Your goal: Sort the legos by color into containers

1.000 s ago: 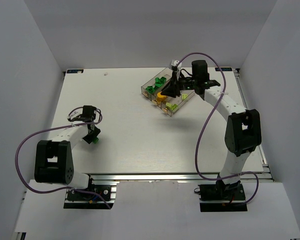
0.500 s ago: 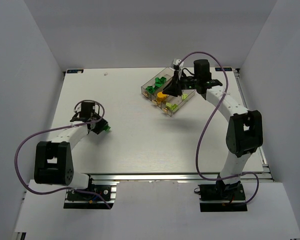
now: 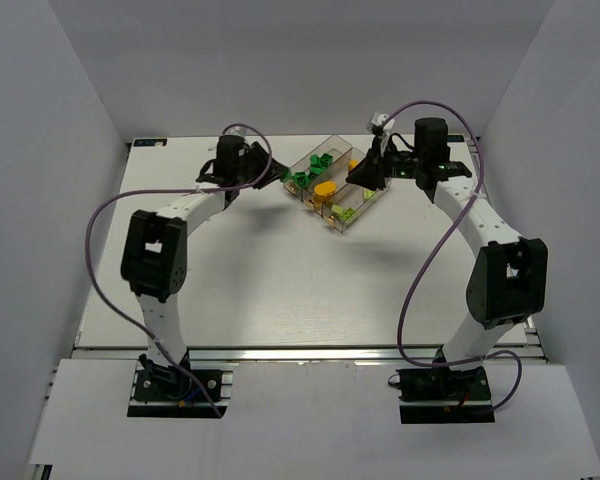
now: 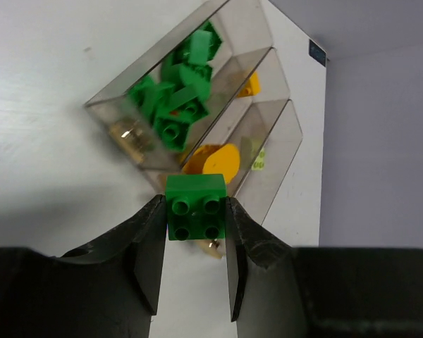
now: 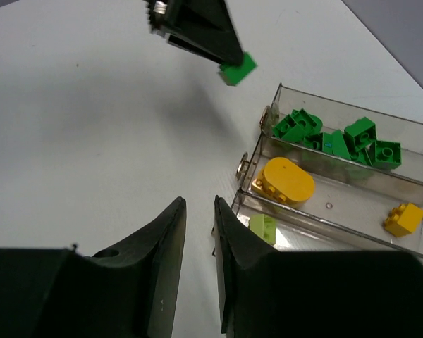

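The left gripper goes to the right in the top view next, over the bin of green bricks, and releases the matching dark green brick.
My left gripper [image 4: 194, 204] is shut on a dark green four-stud brick [image 4: 195, 218] and holds it just short of the near end of the clear three-bin tray [image 4: 113, 105]. In the top view this gripper [image 3: 270, 178] is left of the tray [image 3: 352, 222]. One bin holds several dark green bricks [image 5: 324, 137]. The middle bin holds a rounded orange piece [image 5: 289, 179] and a small orange brick [image 5: 403, 218]. The third bin holds a pale yellow-green brick [image 5: 263, 229]. My right gripper [image 5: 199, 204] is slightly open and empty, above the table beside the tray's end. It sits at the tray's right [image 3: 365, 175].
The white table [image 3: 280, 280] ends at grey walls on the left, back and right. The left gripper's fingers [image 5: 197, 28] and the held green brick [image 5: 237, 69] show in the right wrist view. Purple cables loop above both arms.
My left arm has swung from the table's near left up to the tray's left end, carrying the green brick. My right gripper has drawn back to the right, off the bins.
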You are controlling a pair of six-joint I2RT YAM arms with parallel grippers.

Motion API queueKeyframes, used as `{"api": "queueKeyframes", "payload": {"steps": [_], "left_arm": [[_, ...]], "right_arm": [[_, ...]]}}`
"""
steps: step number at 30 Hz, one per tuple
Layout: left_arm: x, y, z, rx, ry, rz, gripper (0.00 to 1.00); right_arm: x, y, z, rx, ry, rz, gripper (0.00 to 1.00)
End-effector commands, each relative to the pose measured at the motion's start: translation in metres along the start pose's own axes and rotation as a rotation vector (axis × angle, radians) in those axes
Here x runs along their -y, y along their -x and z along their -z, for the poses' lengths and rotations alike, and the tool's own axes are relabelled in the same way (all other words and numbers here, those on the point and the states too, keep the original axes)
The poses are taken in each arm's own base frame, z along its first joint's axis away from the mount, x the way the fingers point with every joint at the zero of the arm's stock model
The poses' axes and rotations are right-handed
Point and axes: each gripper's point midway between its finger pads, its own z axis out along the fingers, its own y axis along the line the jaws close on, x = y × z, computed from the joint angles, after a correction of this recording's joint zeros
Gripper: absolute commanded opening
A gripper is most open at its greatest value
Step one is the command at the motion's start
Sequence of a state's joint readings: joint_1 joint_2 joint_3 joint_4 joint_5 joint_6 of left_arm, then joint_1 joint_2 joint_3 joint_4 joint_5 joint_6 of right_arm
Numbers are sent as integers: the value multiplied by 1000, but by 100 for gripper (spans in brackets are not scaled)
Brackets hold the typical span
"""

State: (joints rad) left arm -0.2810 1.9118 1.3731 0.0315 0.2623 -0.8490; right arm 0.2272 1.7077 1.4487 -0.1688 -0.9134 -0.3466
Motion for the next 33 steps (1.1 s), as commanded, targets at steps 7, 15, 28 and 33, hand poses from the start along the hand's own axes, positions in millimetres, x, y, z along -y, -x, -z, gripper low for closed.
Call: {"api": "queueKeyframes", "payload": {"steps": [7, 15, 28, 33], "left_arm": [[59, 20, -79, 5, -153, -46, 4], [54, 13, -116, 1, -87, -47, 25], [74, 26, -112, 32, -83, -74, 64], [103, 44, -79, 70, -125, -150, 80]], "right_arm": [[-18, -7, 23, -23, -31, 1, 29], [-21, -12, 29, -26, -38, -24, 29], [-19, -14, 34, -34, -51, -22, 32], [-21, -15, 38, -51, -69, -6, 36]]}}
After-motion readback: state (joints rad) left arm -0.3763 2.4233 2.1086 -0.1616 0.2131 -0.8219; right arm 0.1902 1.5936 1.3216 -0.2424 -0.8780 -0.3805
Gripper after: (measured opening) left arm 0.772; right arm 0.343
